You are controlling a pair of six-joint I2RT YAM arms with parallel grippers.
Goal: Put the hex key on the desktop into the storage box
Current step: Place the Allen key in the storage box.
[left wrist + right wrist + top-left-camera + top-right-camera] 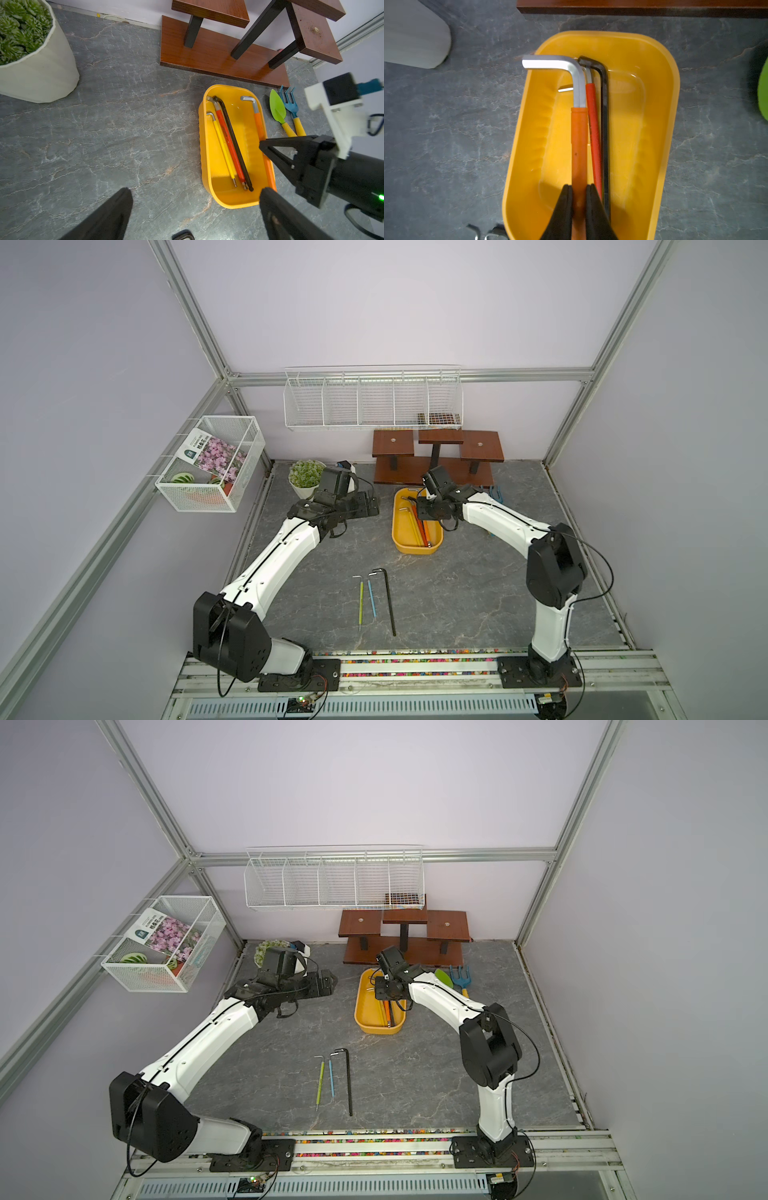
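My right gripper moves down and toward the trowel side of the box next, releasing the silver hex key's orange sleeve there. Bare box bottom lies beside the black hex key (434, 530) (625, 148).
The yellow storage box (397, 526) (358, 1006) stands on the grey marbled desktop (332, 556), in front of the wooden stand. My right gripper (579, 189) (419, 508) is over it, shut on the orange sleeve of a silver hex key (579, 135) (258, 120). That key runs lengthwise over the box, its bent end past the rim. Yellow (223, 145), red (230, 149) and black (236, 149) hex keys lie inside. A black (390, 601), a blue (372, 599) and a green (360, 601) hex key lie on the desktop near the front. My left gripper (196, 190) (372, 506) is open and empty, left of the box.
A white pot with a green plant (305, 479) stands at the back left. The wooden stand (436, 456) is behind the box. A green trowel (442, 977) and a blue fork (459, 975) lie right of the box. White wire baskets (372, 400) (212, 464) hang on the walls.
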